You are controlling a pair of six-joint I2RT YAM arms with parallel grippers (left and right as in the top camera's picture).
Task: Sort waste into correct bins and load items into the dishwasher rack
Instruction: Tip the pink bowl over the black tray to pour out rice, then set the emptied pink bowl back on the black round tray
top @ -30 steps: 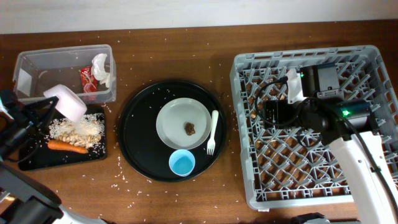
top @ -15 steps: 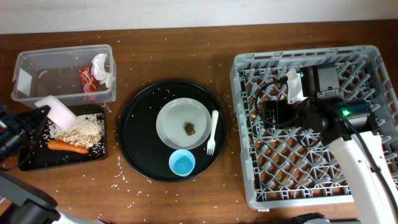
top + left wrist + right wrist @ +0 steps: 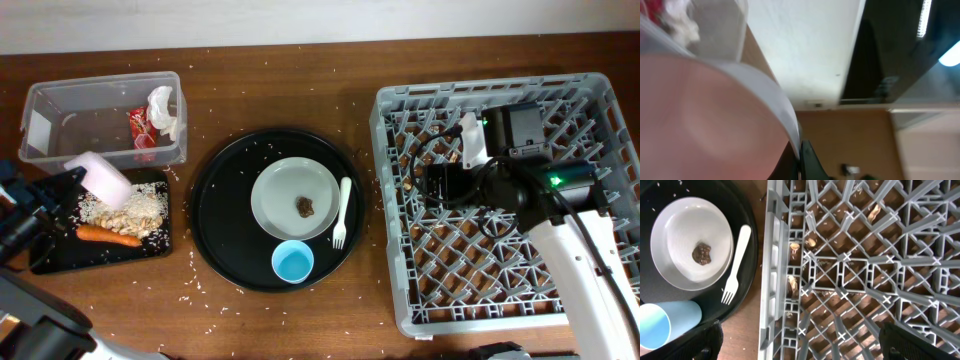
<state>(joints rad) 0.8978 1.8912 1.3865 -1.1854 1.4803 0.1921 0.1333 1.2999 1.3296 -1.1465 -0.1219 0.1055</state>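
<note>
My left gripper is about to turn the small pink cup upright. It will then lower the cup onto the round black tray beside the white bowl, where the tray is empty.
My left gripper (image 3: pixel 68 186) is shut on the rim of the small pink cup (image 3: pixel 98 177), held tilted over the back edge of the shallow black tray (image 3: pixel 60 255). In the left wrist view the pink cup fills the lower left of the frame, with the fingertips (image 3: pixel 807 157) pinched on its rim. Rice scraps (image 3: pixel 128 208) and the carrot (image 3: pixel 108 236) lie on that tray. The clear tub (image 3: pixel 60 120) holds the red wrapper (image 3: pixel 140 125) and the tissue (image 3: pixel 163 110). My right gripper (image 3: pixel 440 183) is open and empty over the left part of the grey rack (image 3: pixel 500 270), which also shows in the right wrist view (image 3: pixel 865 265).
The round black tray (image 3: pixel 225 210) holds the white bowl (image 3: pixel 285 190) with a brown lump (image 3: pixel 305 206), the fork (image 3: pixel 343 212) and the blue cup (image 3: pixel 293 262). Rice grains are scattered over the table. Food bits lie under the rack floor (image 3: pixel 792 285).
My left gripper drew the pink cup down and to the left, still over the edge of the rice heap, then eased slightly back right. The right arm has not moved.
</note>
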